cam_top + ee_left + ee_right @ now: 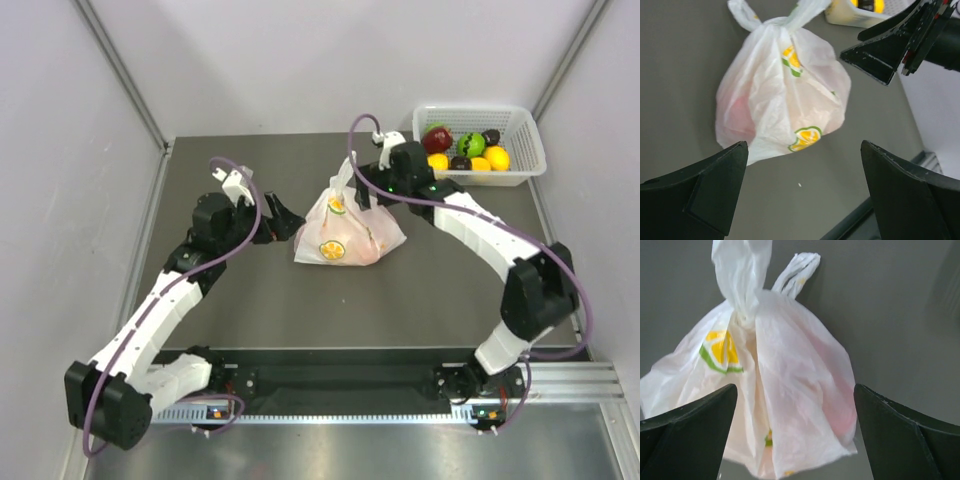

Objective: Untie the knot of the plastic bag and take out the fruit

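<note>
My right gripper lowers to the left in the top view onto the gathered plastic by the bag's knot next, since it lies below on that side.
The plastic bag lies on the dark table, tied shut, with its knot and handle loops pointing to the far side. Reddish fruit shows dimly through the plastic in the left wrist view and the right wrist view. My left gripper is open and empty just left of the bag, not touching it. My right gripper is open and empty just right of the knot, above the bag. The knot shows in both wrist views.
A white basket stands at the back right, holding a dark red apple, a green fruit and several yellow and dark fruits. Grey walls close in the table on the left, back and right.
</note>
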